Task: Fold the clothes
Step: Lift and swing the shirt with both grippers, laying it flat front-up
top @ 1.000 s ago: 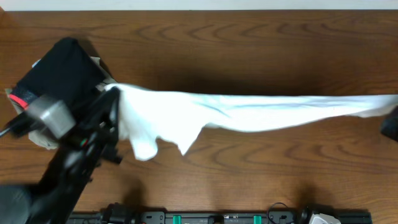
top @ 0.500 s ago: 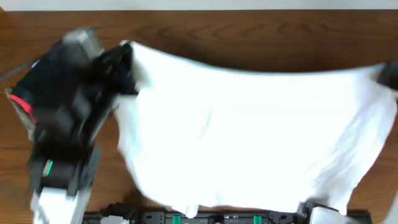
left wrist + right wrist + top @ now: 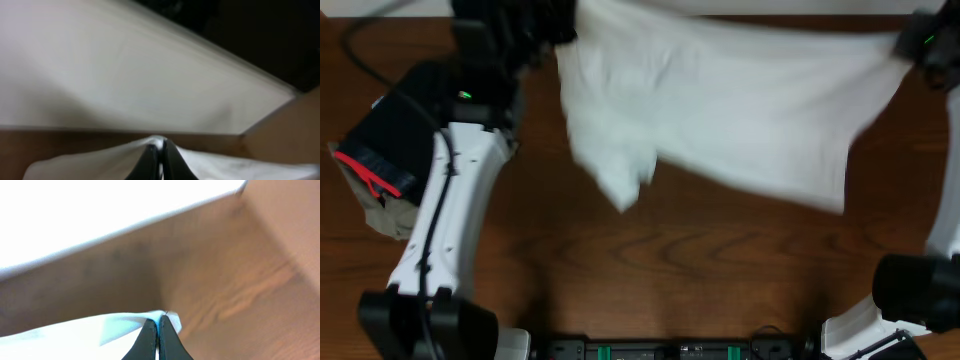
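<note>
My left gripper should move down and back next and let go of the cloth over the tabletop (image 3: 563, 165) beside the dangling tip, because that spot is below and back from it.
The clothes, a white T-shirt (image 3: 740, 100), hang blurred in the air over the far half of the table, stretched between both arms. My left gripper (image 3: 560, 25) is at the far left, shut on one corner of the shirt (image 3: 100, 157); its black fingers (image 3: 150, 162) pinch the white cloth. At the far right edge my right gripper (image 3: 910, 45) is shut on the opposite corner (image 3: 125, 322), cloth squeezed between its fingertips (image 3: 147, 335). The shirt's lower edge dangles toward the table's middle. No chest graphic shows.
A folded black garment with a red band (image 3: 390, 140) lies at the left edge on top of a tan garment (image 3: 375, 215). The wooden table (image 3: 670, 270) runs below the shirt. A black bar with green parts (image 3: 670, 350) lines the near edge.
Both arms have swung from mid-table to the far edge, carrying the shirt. It went from a thin stretched strip to a spread sheet, and now hangs farther back.
</note>
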`<state>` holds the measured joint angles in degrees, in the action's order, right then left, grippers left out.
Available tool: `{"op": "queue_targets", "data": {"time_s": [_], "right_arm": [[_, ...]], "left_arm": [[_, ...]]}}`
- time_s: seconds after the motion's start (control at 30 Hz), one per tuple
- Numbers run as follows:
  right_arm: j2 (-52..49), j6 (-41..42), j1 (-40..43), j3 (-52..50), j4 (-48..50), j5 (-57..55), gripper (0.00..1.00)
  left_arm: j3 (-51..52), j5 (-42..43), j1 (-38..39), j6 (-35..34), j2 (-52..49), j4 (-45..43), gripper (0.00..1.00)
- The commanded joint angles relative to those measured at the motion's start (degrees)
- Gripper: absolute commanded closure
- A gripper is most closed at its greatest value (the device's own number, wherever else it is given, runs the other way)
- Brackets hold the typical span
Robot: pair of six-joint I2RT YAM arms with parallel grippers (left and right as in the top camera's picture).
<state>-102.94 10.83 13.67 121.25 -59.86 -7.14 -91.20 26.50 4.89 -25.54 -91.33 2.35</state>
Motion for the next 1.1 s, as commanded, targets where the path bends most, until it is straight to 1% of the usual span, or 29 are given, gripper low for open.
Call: {"op": "queue_targets", "data": {"time_s": [0.0,0.1,0.23,0.3,0.4,0.5,0.7,0.8,0.9,1.07], "right_arm": [[4.15,-1.51,1.81,8.66,-4.00,-1.75,0.99],[4.13,-1.79,1.79,9.70,-9.70,-2.75,0.99],[3.41,-1.88,1.81,7.52,-20.44,-2.97,0.99],[3.13,-1.88,1.79,4.61,-25.00,-2.97,0.99],[3.06,-1.88,1.81,-2.84,-28.63,-3.26,0.99],[3.06,-1.55,1.81,-12.15,-28.41,-4.28,0.99],[3.06,-0.57,2.38,-32.65,-22.38,-6.58,0.99],[3.06,0.11,3.50,-40.39,-19.69,-6.38,0.99],[3.06,2.34,4.22,-45.13,-18.58,-6.38,0.99],[3.06,3.13,4.26,-48.30,-17.16,-6.38,0.99]], "left_arm": [[-9.09,5.40,-1.88,0.39,4.63,5.68,0.94],[-10.29,5.68,-2.10,0.42,6.32,16.63,0.94],[-10.25,5.62,-1.97,4.11,6.43,37.40,0.94],[-9.60,5.40,-1.97,6.36,5.57,48.33,0.94],[-6.32,5.38,-1.97,9.38,4.15,58.31,0.94],[-0.90,4.02,-1.97,10.95,2.86,62.12,0.94],[11.21,4.02,-1.97,10.93,1.49,63.39,0.94],[14.38,4.02,-1.97,10.93,1.51,64.08,0.94],[14.86,3.98,-1.97,10.93,1.51,66.73,0.94],[14.86,3.91,-1.97,12.04,1.51,71.43,0.94]]}}
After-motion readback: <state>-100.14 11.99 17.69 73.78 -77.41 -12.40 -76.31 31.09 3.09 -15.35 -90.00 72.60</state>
